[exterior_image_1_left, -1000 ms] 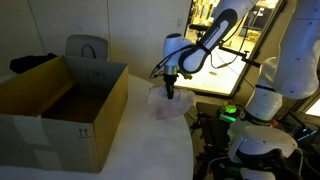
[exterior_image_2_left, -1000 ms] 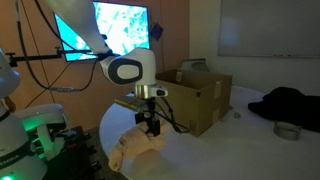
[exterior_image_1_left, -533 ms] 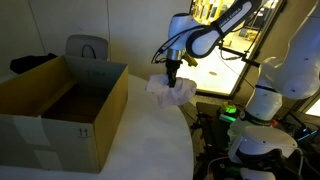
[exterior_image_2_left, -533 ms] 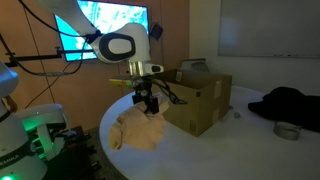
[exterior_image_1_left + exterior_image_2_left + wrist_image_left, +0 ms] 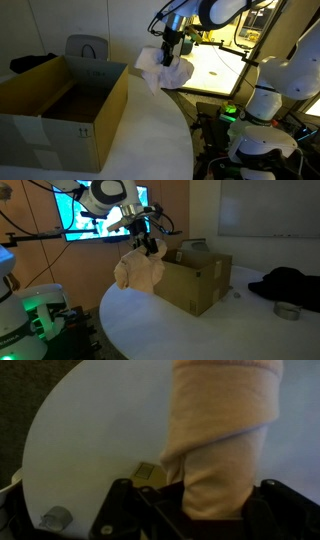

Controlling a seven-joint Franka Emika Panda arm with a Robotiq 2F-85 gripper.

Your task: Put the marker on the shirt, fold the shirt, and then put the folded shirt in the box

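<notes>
My gripper next lifts the low-hanging shirt outward over the open box's near side, lowers and releases it, since the box's inside lies outward and lower.
My gripper point(image 5: 170, 55) is shut on the folded pale pink shirt point(image 5: 160, 72) and holds it high above the white round table point(image 5: 150, 140). The shirt point(image 5: 140, 270) hangs down from the gripper point(image 5: 147, 244), beside the near corner of the open cardboard box point(image 5: 200, 275). In the wrist view the shirt point(image 5: 225, 430) fills the space between the dark fingers point(image 5: 120, 510). The open box point(image 5: 60, 105) stands on the table, its inside empty as far as shown. The marker is hidden.
A small grey cylinder point(image 5: 55, 520) lies on the table below. A dark garment point(image 5: 285, 282) and a grey roll point(image 5: 287, 310) lie at the far side. My white base point(image 5: 265, 100) stands off the table.
The gripper has risen well above the table with the shirt hanging in it, and has moved toward the box.
</notes>
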